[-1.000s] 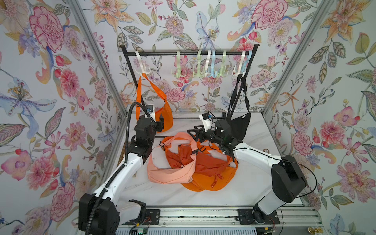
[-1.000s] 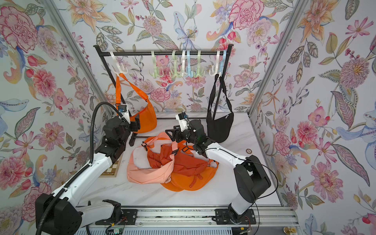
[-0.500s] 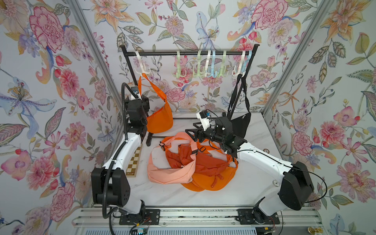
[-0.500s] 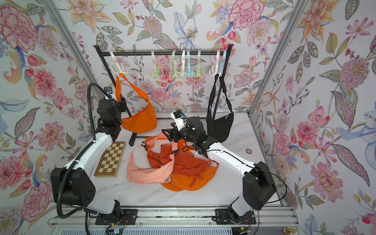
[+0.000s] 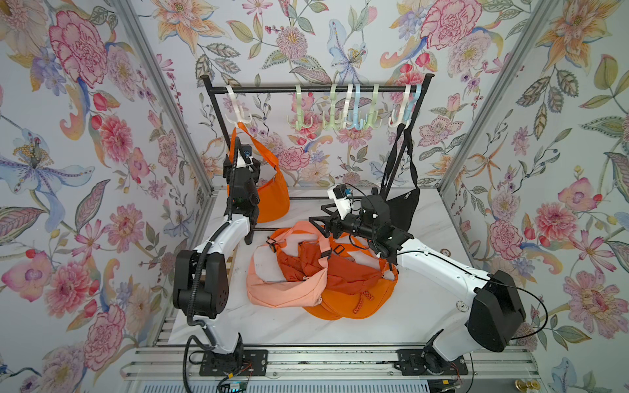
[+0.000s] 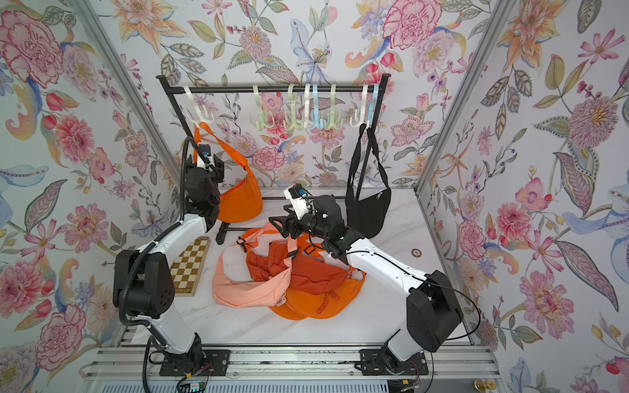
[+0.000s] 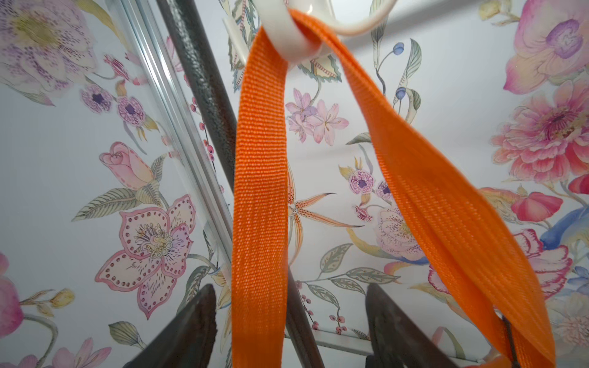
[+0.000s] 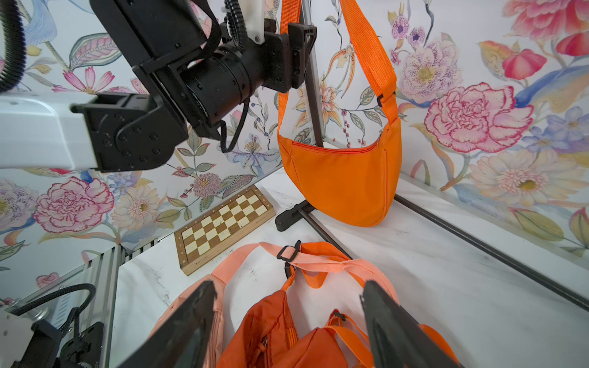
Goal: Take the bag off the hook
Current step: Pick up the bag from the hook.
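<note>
The strap length beside the rack's upright runs nearer one finger. My left gripper will lower and shift sideways to close on that length.
An orange bag (image 5: 272, 200) (image 6: 240, 200) (image 8: 344, 178) hangs by its strap (image 7: 259, 191) from the white hook (image 5: 236, 115) (image 7: 299, 38) at the left end of the black rack (image 5: 316, 89). My left gripper (image 5: 252, 162) (image 6: 218, 163) (image 7: 288, 286) is raised beside the strap and stands open. One length of strap runs between its fingers, nearer one of them, with a gap on both sides. My right gripper (image 5: 315, 223) (image 6: 277, 221) (image 8: 287, 286) hovers open and empty over bags lying on the table.
A black bag (image 5: 401, 207) hangs at the rack's right end. Several empty hooks (image 5: 340, 119) line the bar. A peach bag (image 5: 286, 282) and orange bags (image 5: 354, 296) lie heaped mid-table. A chessboard (image 6: 189, 265) lies at the left edge. Floral walls close three sides.
My left gripper has risen from beside the orange bag's body to its strap below the hook, uncovering more of the chessboard. The right gripper has barely shifted over the heap.
</note>
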Controlling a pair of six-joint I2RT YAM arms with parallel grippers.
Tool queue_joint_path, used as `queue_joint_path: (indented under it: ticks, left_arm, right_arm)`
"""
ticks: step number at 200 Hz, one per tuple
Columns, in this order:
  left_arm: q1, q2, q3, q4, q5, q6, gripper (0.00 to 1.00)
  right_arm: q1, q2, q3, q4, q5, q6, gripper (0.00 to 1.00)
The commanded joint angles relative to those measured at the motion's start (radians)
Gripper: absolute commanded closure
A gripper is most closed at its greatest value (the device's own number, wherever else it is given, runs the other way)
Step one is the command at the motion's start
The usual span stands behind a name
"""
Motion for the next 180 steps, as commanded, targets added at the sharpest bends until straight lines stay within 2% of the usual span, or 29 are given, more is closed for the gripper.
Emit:
queue_joint_path:
  ticks: [1,20,55,75,100,141,160,180]
  left_arm:
    - [0.006,0.027,-0.101,0.187,-0.109,0.061,0.25]
    - [0.017,0.048,-0.141,0.243,-0.132,0.059,0.25]
    - [0.05,0.051,-0.173,0.319,-0.105,0.022,0.25]
    - [0.068,0.062,-0.149,0.314,-0.057,0.013,0.25]
    - [0.095,0.073,-0.131,0.301,0.064,-0.01,0.25]
    - [0.136,0.1,-0.091,0.272,0.114,-0.021,0.27]
    - [0.16,0.122,-0.054,0.23,0.176,-0.082,0.29]
    - [0.167,0.148,-0.009,0.19,0.233,-0.077,0.32]
  right_arm:
    - [0.007,0.007,-0.029,0.054,-0.028,0.012,0.25]
    - [0.005,0.019,-0.034,0.054,-0.036,0.012,0.25]
    - [0.004,0.03,-0.047,0.062,-0.038,0.014,0.26]
    - [0.003,0.04,-0.053,0.072,-0.038,0.022,0.26]
    - [0.005,0.052,-0.053,0.081,-0.043,0.03,0.26]
    - [0.004,0.059,-0.046,0.076,-0.047,0.031,0.26]
    - [0.003,0.062,-0.044,0.076,-0.048,0.031,0.26]
    - [0.004,0.063,-0.05,0.079,-0.046,0.031,0.26]
